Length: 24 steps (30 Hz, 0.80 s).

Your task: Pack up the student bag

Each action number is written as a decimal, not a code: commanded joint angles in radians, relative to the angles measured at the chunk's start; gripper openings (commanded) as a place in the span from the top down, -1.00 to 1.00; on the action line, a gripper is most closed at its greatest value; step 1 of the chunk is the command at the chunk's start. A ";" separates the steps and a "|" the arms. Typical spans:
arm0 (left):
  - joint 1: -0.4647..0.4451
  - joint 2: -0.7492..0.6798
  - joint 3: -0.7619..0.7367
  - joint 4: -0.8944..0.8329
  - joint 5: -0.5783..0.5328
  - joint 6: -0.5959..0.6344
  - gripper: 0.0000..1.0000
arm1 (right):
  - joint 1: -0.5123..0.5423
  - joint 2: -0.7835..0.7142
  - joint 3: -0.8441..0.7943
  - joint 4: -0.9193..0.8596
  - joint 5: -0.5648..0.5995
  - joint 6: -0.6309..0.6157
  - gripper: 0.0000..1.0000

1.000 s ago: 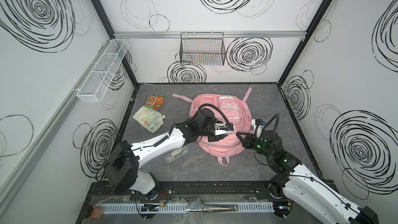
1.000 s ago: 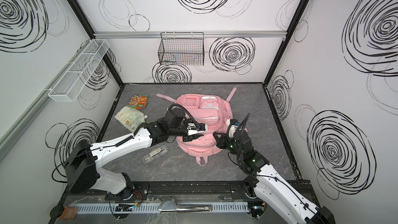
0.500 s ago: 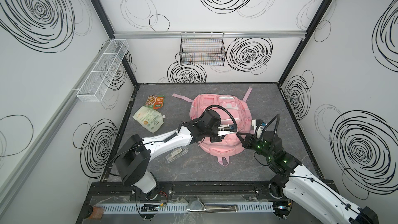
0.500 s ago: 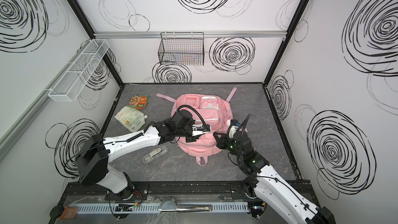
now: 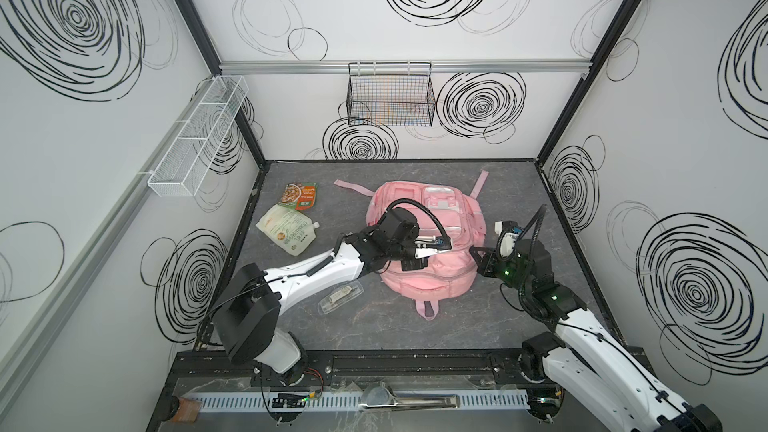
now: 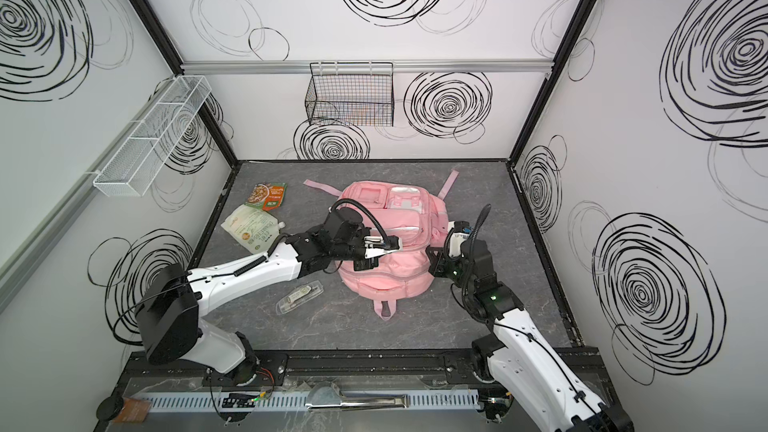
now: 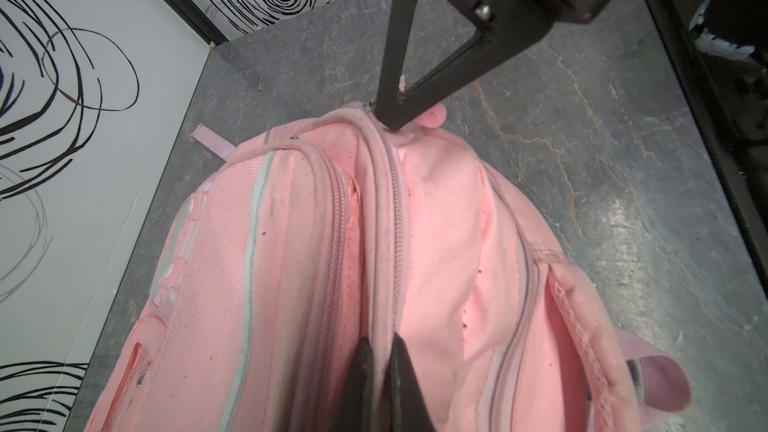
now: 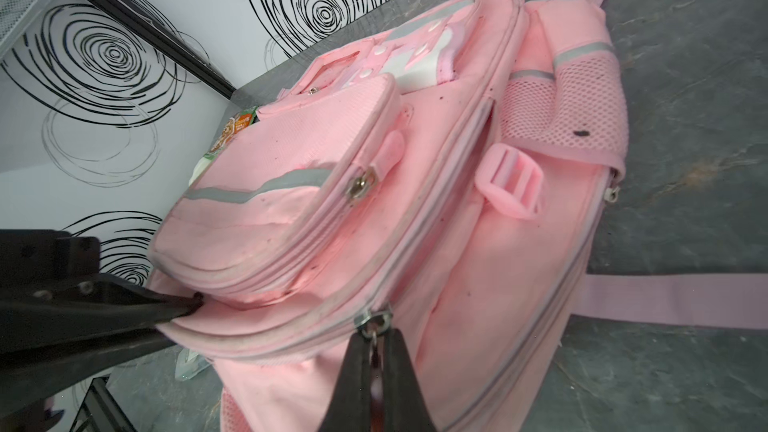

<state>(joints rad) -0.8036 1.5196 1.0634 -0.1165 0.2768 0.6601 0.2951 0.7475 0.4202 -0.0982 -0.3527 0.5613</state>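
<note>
The far end of the bag's seam by the mesh side pocket is still open. I need to move my right gripper outward along the seam to there and release the zipper pull (image 8: 374,322).
The student bag (image 5: 432,280) (image 6: 390,280), a large pink backpack, lies front up in the middle of the grey floor. My left gripper (image 5: 415,259) (image 7: 380,340) reaches over it from the left and is shut on the piped fabric edge beside a zipper (image 7: 395,209). From the right side, my right gripper (image 5: 473,251) (image 8: 376,332) is shut on the metal zipper pull (image 8: 374,322) of the bag's main compartment. The wrist views show the grippers pinching the fabric edge and the zipper pull a short way apart.
An orange-green food packet (image 5: 300,196) and a white pouch (image 5: 289,232) lie left of the bag. A clear plastic case (image 5: 340,295) lies by the left arm. A black wire basket (image 5: 390,97) hangs on the back wall, a white mesh shelf (image 5: 199,139) on the left wall.
My left gripper has moved down a little and closed from partly open onto its zipper edge. The right gripper has kept its hold and moved a little to the right.
</note>
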 commanded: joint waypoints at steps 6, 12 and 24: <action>0.066 -0.124 -0.023 -0.032 0.015 0.034 1.00 | -0.212 0.222 0.051 0.100 0.059 -0.090 1.00; 0.059 -0.148 -0.023 -0.038 0.071 0.032 1.00 | -0.286 0.402 0.118 0.159 0.053 -0.101 1.00; 0.087 -0.161 -0.039 -0.020 0.111 0.031 1.00 | -0.431 0.551 0.181 0.088 -0.039 -0.140 1.00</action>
<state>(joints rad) -0.7506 1.4899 1.0325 -0.0959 0.3088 0.6846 0.0353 1.2671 0.6186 0.0242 -0.7860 0.4263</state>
